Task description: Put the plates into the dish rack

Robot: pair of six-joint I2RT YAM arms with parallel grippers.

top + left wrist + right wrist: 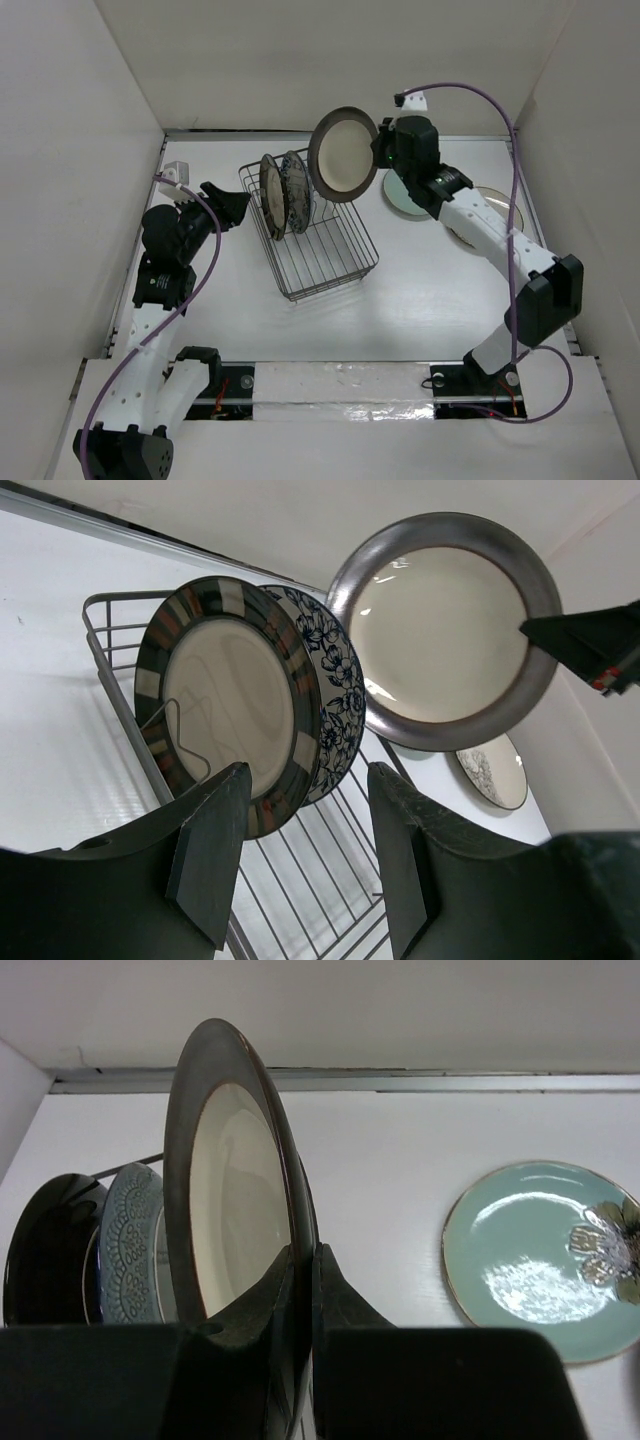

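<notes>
The brown-rimmed cream plate comes down toward the floral plate (296,190) next, turned in line by my right gripper, because the rack slots beside that plate stand empty.
The dish rack (330,282) stands mid-table. The cream plate with a dark striped rim (271,195) and the blue-and-white floral plate (296,190) stand upright in its far-left end. My right gripper (378,152) is shut on the rim of the brown-rimmed cream plate (343,155) and holds it on edge above the rack's far end, right of the floral plate. In the right wrist view the gripper (305,1260) pinches that plate (235,1180). My left gripper (238,205) is open and empty, left of the rack. It faces the racked plates (230,690).
The pale teal plate (400,195) lies flat right of the rack, partly under my right arm, and shows in the right wrist view (545,1260). The cream branch-motif plate (490,205) lies further right, also partly hidden. White walls close in the table on three sides.
</notes>
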